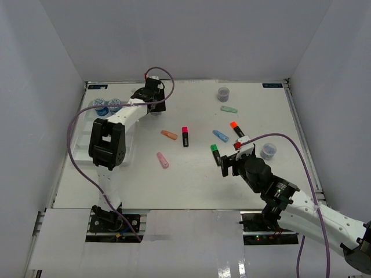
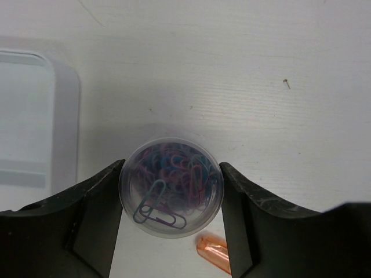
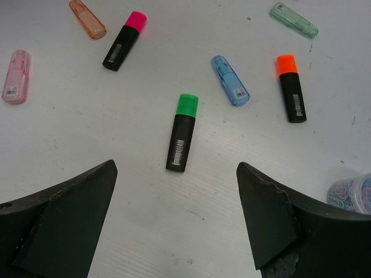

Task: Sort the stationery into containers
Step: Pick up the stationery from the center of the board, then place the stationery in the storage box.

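The tray's near compartment is to my left gripper's left in the top view. The gripper will next swing back there and release the jar clear of the blue ones.
My left gripper is shut on a clear round jar of coloured paper clips, one finger against each side, at the far left of the table next to the white tray. An orange marker lies on the near side of the jar. In the top view that gripper covers the jar. My right gripper hangs open and empty above the table, just short of the green-capped highlighter. Pink-capped and orange-capped highlighters and blue, green and pink markers lie beyond.
The tray lies along the left edge, partly under the left arm, with two blue jars at its far end. A grey jar stands at the back and another jar right of my right gripper. White walls enclose the table.
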Controlling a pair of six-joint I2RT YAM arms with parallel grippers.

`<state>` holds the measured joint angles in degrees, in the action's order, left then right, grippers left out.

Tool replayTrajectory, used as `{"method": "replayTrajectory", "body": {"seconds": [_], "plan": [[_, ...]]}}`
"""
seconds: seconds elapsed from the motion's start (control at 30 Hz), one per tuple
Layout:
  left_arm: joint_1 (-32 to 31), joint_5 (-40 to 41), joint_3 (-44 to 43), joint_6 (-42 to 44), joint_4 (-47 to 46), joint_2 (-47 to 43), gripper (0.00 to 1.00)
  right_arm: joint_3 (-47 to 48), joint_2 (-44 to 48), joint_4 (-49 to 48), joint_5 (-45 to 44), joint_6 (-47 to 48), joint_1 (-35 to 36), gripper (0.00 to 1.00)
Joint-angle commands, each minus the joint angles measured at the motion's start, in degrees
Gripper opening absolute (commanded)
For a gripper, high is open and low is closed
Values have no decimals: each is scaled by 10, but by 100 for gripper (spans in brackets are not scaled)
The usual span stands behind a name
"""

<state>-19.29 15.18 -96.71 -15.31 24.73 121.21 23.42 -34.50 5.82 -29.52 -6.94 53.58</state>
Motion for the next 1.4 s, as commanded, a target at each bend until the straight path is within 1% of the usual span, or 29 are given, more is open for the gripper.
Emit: {"method": "replayTrajectory", "body": {"seconds": [0.0,0.07,0.1,0.13,0.17,0.2,0.23,0.3,0.33,0.37,0.4,0.47,0.5,0.53,0.6,0.7,0.87,0.97,1.17,1.37], "plan": [[19,13,34,-16,2,-117,50,-6,16,-29,4,5,-2,90],[37,27,61,-29,15,-165,50,-7,23,-29,5,3,-2,90],[46,30,99,-33,21,-183,50,-7,29,-29,6,3,-2,90],[66,34,120,-37,22,-223,51,-8,31,-30,7,3,-2,90],[79,36,140,-47,25,-242,51,-8,33,-30,10,3,-2,90],[93,37,181,-53,30,-262,51,-8,36,-31,13,3,-1,90],[121,37,200,-60,35,-299,51,-7,35,-34,15,3,-1,90],[164,41,234,-78,49,-333,51,-8,34,-34,24,3,-1,90],[177,54,265,-81,53,-363,52,-7,33,-35,29,4,-1,90],[187,62,280,-84,57,-375,52,-7,32,-35,31,3,-1,90],[218,70,293,-89,70,-387,53,-7,33,-35,32,3,-1,90],[244,79,329,-96,79,-417,54,-7,36,-35,39,2,-1,90],[272,81,341,-102,78,-426,54,-8,41,-35,41,2,-1,90],[286,83,368,-104,74,-433,54,-10,44,-36,42,1,-1,90],[321,92,390,-124,68,-447,54,-12,51,-40,47,1,-1,90],[353,87,414,-150,56,-459,55,-12,54,-42,54,0,-1,90],[372,91,424,-169,46,-464,55,-14,54,-43,63,-1,-1,90],[382,93,434,-167,32,-467,55,-14,56,-42,63,-1,-1,90],[404,91,446,-177,32,-444,57,-16,60,-42,58,-3,-1,90],[406,93,466,-168,-13,-445,59,-15,58,-42,60,-4,-1,90]]}}
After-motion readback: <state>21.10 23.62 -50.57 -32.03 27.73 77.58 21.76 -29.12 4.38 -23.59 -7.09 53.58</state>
